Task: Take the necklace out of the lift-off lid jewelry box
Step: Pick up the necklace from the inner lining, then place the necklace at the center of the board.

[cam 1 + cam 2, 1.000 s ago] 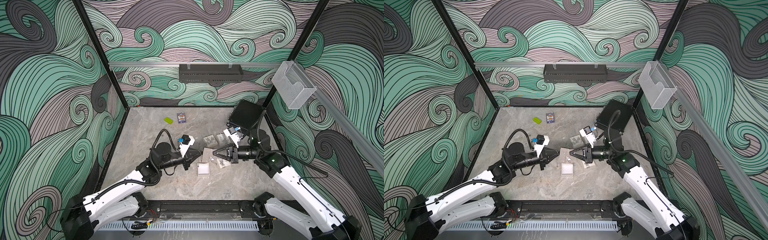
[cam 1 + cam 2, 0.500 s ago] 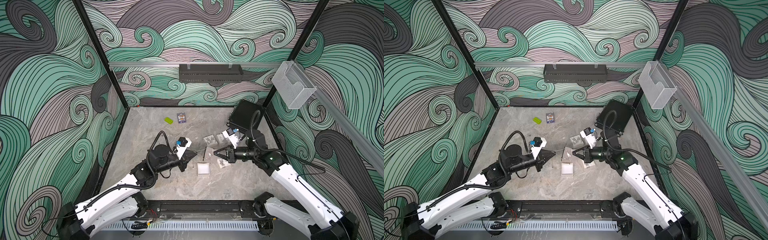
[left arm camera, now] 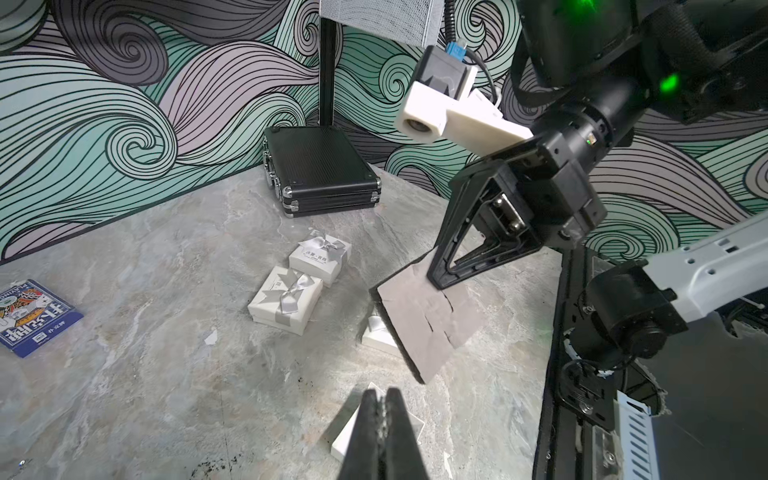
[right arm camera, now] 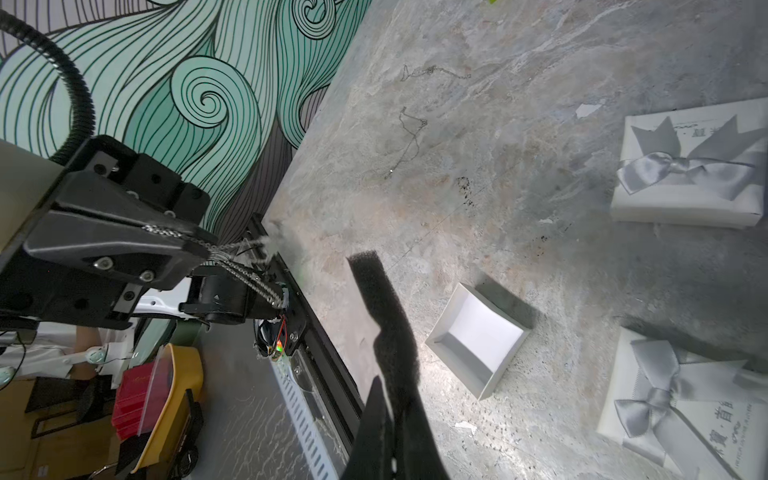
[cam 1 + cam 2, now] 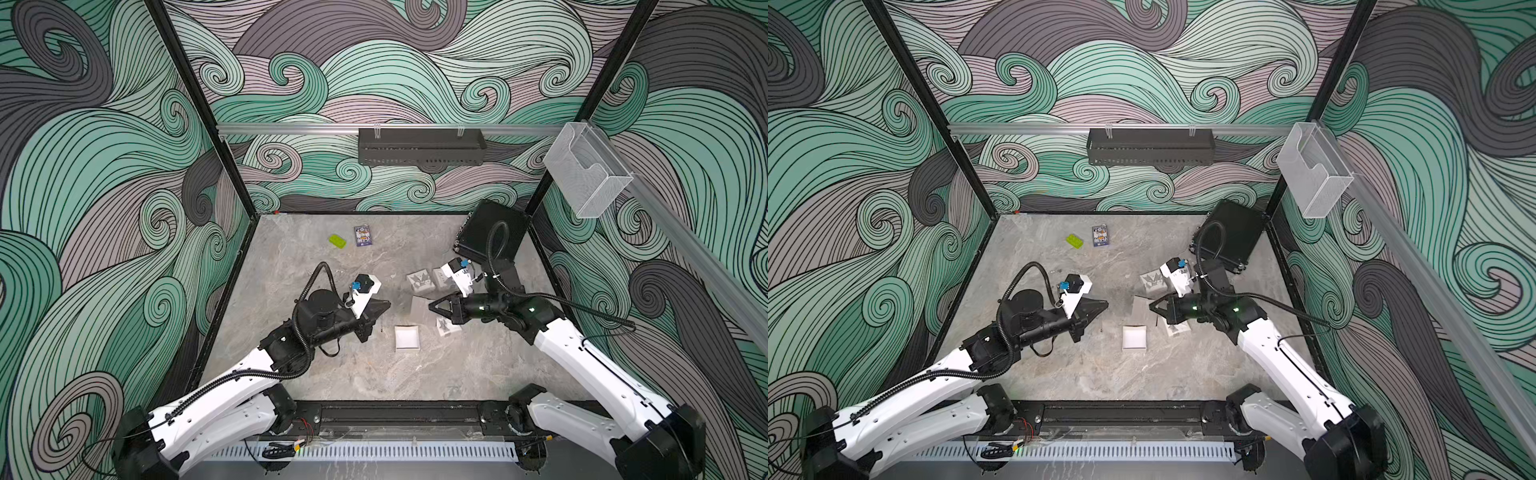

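The left gripper lowers outward to the bare tabletop beside the loose chains next and releases the necklace [image 4: 235, 268], since it hangs clear of the empty box.
The white jewelry box base [image 5: 407, 337] [image 5: 1134, 337] [image 4: 478, 332] lies open and empty on the table between the arms. Its bow-topped lid [image 5: 448, 327] [image 4: 685, 411] rests beside it. A thin silver necklace [image 4: 235, 268] [image 3: 381, 415] hangs from my left gripper [image 5: 386, 305] [image 5: 1105, 305] [image 3: 380, 395], which is shut on the chain, above the table left of the box. My right gripper [image 5: 431, 307] [image 5: 1152, 307] [image 4: 384, 399] is shut on the grey foam insert [image 3: 428, 320] [image 4: 386, 316], held in the air behind the box base.
Two closed white gift boxes with silver bows [image 5: 419, 280] [image 3: 286, 299] stand behind the grippers. A black case [image 5: 490, 232] lies flat at the back right. A green block [image 5: 337, 241] and a card deck [image 5: 363, 236] lie at the back. Thin loose chains [image 4: 409, 137] lie on the table.
My left gripper has drawn back to the left, away from the foam insert, with the chain in it. The right gripper has moved lower.
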You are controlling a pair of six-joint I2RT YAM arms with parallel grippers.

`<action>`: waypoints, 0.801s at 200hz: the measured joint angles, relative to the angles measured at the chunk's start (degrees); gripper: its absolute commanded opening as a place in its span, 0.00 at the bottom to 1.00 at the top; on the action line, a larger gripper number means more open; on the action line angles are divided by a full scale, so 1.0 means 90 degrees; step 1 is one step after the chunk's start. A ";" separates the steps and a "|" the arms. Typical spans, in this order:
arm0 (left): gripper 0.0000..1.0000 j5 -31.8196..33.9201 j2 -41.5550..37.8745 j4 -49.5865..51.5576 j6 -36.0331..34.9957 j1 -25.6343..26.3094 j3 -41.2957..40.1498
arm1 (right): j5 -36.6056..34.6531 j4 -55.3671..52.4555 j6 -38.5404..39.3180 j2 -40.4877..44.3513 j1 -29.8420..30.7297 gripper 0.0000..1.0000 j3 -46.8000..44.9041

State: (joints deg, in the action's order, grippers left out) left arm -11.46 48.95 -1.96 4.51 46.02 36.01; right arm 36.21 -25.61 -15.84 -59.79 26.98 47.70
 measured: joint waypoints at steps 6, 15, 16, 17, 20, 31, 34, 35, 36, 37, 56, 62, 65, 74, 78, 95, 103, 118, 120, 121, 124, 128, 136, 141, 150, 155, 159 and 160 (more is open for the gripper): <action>0.00 0.0051 0.0039 0.0017 -0.0010 0.0000 0.0019 | -0.0070 -0.0041 0.0024 -0.0019 0.0000 0.02 0.0000; 0.00 0.0168 0.0114 0.0073 -0.0029 -0.0005 0.0070 | -0.0194 -0.0104 0.0053 -0.0053 0.0000 0.01 0.0000; 0.00 0.0180 0.0121 0.0075 -0.0032 -0.0005 0.0075 | -0.0211 -0.0119 0.0056 -0.0058 0.0000 0.01 0.0000; 0.00 0.0199 0.0136 0.0083 -0.0034 -0.0010 0.0080 | -0.0219 -0.0124 0.0058 -0.0061 0.0000 0.01 0.0000; 0.00 0.0240 0.0160 0.0087 -0.0041 -0.0010 0.0092 | -0.0245 -0.0143 0.0068 -0.0070 0.0000 0.01 0.0000; 0.00 0.0427 0.0296 0.0158 -0.0061 -0.0041 0.0155 | -0.0369 -0.0223 0.0080 -0.0114 0.0000 0.01 0.0000; 0.00 0.0478 0.0342 0.0175 -0.0063 -0.0061 0.0170 | -0.0391 -0.0236 0.0080 -0.0126 0.0000 0.02 0.0000; 0.00 0.0495 0.0355 0.0175 -0.0063 -0.0066 0.0175 | -0.0406 -0.0245 0.0083 -0.0131 0.0000 0.02 0.0000; 0.00 0.0508 0.0367 0.0177 -0.0063 -0.0073 0.0180 | -0.0413 -0.0250 0.0083 -0.0134 0.0000 0.02 0.0000; 0.00 0.0532 0.0389 0.0187 -0.0063 -0.0080 0.0187 | -0.0418 -0.0255 0.0083 -0.0136 0.0000 0.02 0.0000; 0.00 0.0733 0.0758 0.0301 -0.0024 -0.0386 0.0287 | -0.0532 -0.0323 0.0080 -0.0163 0.0000 0.02 0.0000; 0.00 0.0753 0.0884 0.0316 0.0012 -0.0532 0.0308 | -0.0546 -0.0328 0.0080 -0.0163 0.0002 0.02 0.0000; 0.00 0.0748 0.0942 0.0330 0.0024 -0.0607 0.0321 | -0.0551 -0.0328 0.0080 -0.0163 0.0002 0.02 0.0000; 0.00 0.0733 0.1171 0.0374 0.0104 -0.0867 0.0364 | -0.0561 -0.0333 0.0078 -0.0163 0.0002 0.02 0.0000; 0.00 0.0731 0.1285 0.0403 0.0148 -0.0996 0.0393 | -0.0563 -0.0333 0.0078 -0.0163 0.0005 0.02 0.0000; 0.00 0.0731 0.1831 0.0556 0.0350 -0.1409 0.0593 | -0.0573 -0.0330 0.0070 -0.0146 0.0017 0.02 -0.0019; 0.00 0.0741 0.2144 0.0661 0.0449 -0.1566 0.0763 | -0.0571 -0.0328 0.0063 -0.0134 0.0024 0.02 -0.0044; 0.00 0.0729 0.2742 0.0942 0.0595 -0.1773 0.1202 | -0.0559 -0.0318 0.0041 -0.0119 0.0061 0.02 -0.0112; 0.00 0.0729 0.2829 0.0974 0.0612 -0.1792 0.1265 | -0.0556 -0.0316 0.0039 -0.0117 0.0068 0.02 -0.0121; 0.00 0.0726 0.2863 0.0981 0.0619 -0.1800 0.1287 | -0.0554 -0.0318 0.0036 -0.0114 0.0070 0.02 -0.0126; 0.00 0.0721 0.2977 0.1010 0.0639 -0.1834 0.1367 | -0.0549 -0.0311 0.0027 -0.0112 0.0083 0.02 -0.0141; 0.00 0.0707 0.3133 0.1044 0.0673 -0.1875 0.1486 | -0.0542 -0.0311 0.0022 -0.0109 0.0095 0.03 -0.0163; 0.00 0.0668 0.3417 0.1117 0.0731 -0.1962 0.1698 | -0.0525 -0.0304 -0.0010 -0.0107 0.0134 0.03 -0.0202; 0.00 0.0634 0.3587 0.1154 0.0763 -0.2016 0.1829 | -0.0520 -0.0284 -0.0024 -0.0109 0.0165 0.03 -0.0228; 0.00 0.0593 0.3886 0.1173 0.0835 -0.2108 0.2021 | -0.0503 -0.0250 -0.0080 -0.0109 0.0231 0.03 -0.0277; 0.00 0.0563 0.4058 0.1185 0.0882 -0.2166 0.2120 | -0.0493 -0.0236 -0.0092 -0.0114 0.0272 0.03 -0.0304; 0.00 0.0539 0.4163 0.1212 0.0911 -0.2203 0.2186 | -0.0493 -0.0214 -0.0109 -0.0117 0.0308 0.03 -0.0323; 0.00 0.0532 0.4214 0.1214 0.0920 -0.2220 0.2212 | -0.0493 -0.0211 -0.0109 -0.0119 0.0316 0.03 -0.0328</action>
State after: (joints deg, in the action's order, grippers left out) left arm -6.68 86.87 8.97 12.80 26.04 55.92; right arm 31.77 -27.51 -16.82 -60.86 29.82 44.75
